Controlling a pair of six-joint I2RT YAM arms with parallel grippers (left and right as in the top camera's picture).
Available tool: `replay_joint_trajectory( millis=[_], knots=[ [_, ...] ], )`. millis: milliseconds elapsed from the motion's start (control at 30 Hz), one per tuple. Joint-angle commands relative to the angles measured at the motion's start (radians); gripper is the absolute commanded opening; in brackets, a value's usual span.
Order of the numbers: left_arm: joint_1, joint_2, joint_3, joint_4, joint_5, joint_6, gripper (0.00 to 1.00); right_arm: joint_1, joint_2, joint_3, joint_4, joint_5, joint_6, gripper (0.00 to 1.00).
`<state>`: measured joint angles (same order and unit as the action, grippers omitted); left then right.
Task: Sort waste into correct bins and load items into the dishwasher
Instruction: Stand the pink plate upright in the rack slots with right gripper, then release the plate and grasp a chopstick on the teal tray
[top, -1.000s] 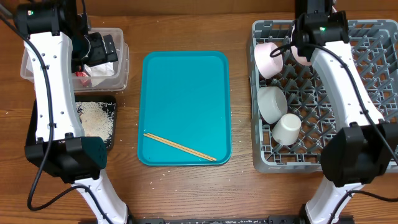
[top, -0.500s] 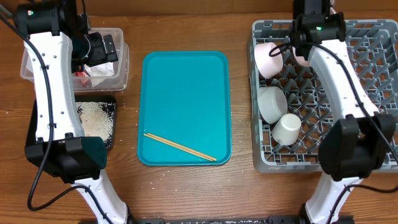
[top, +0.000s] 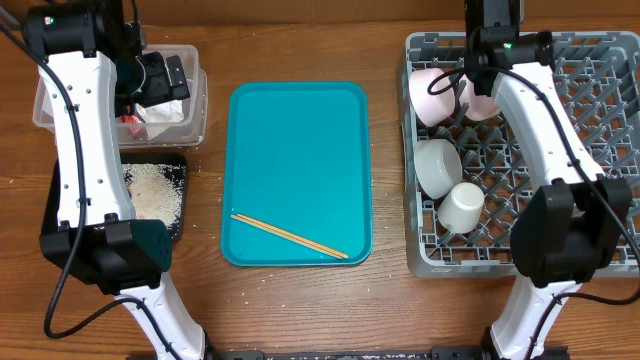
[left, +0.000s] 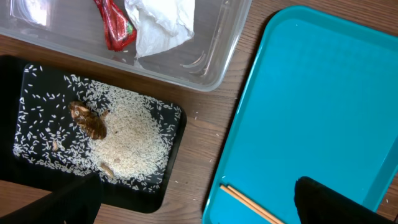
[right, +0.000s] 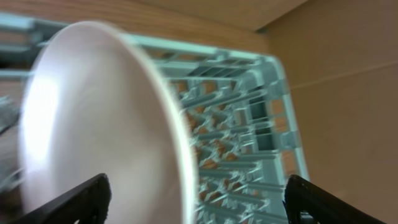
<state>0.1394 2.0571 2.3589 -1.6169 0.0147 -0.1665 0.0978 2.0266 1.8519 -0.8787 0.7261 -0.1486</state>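
My right gripper rises off the plate next, moves back over the teal tray (top: 300, 140) and goes down onto the chopsticks' middle (top: 290, 237), as only the chopsticks lie there.
My right gripper (right: 199, 202) stands open over the back of the grey dishwasher rack (top: 600, 150). A pale-pink plate (right: 99, 124) stands on edge between its spread fingers, apart from the pads. In the overhead view that plate (top: 487, 104) is below my right gripper (top: 478, 86), next to a pink cup (top: 430, 95). A white bowl (top: 437, 167) and a cup (top: 462, 207) sit in the rack. The chopsticks (top: 288, 235) lie on the teal tray (top: 300, 140). High above the clear tub (left: 211, 62), my left gripper (left: 199, 205) is open and empty.
The tub holds a red wrapper (left: 114, 28) and a white napkin (left: 158, 25). The black tray (left: 37, 81) beside it holds rice (left: 127, 140) and a brown scrap (left: 87, 119). A few grains lie on the wood near the tray's front.
My right gripper has opened and let go of the pink plate, which now stands in the rack. The left arm has not moved.
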Motion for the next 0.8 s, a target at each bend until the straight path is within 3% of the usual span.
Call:
replay_joint_trajectory(
  millis=[0,167,267,333,500,767],
  knots=[
    [0.0,-0.023,0.013,-0.002,0.004,-0.014,1.0,-0.001,-0.142,0.091,-0.064,-0.172,0.08,1.0],
    [0.0,-0.023,0.013,-0.002,0.004,-0.014,1.0,0.008,-0.269,0.14,-0.23,-0.526,0.263,1.0],
    [0.0,-0.023,0.013,-0.002,0.004,-0.014,1.0,0.011,-0.301,0.137,-0.332,-0.922,0.239,0.98],
    [0.0,-0.023,0.013,-0.002,0.004,-0.014,1.0,0.036,-0.296,0.116,-0.367,-1.062,0.175,0.88],
    [0.0,-0.023,0.013,-0.002,0.004,-0.014,1.0,0.236,-0.295,-0.075,-0.33,-0.99,0.132,0.87],
    [0.0,-0.023,0.013,-0.002,0.004,-0.014,1.0,0.603,-0.293,-0.453,-0.067,-0.839,0.066,0.84]
  ],
)
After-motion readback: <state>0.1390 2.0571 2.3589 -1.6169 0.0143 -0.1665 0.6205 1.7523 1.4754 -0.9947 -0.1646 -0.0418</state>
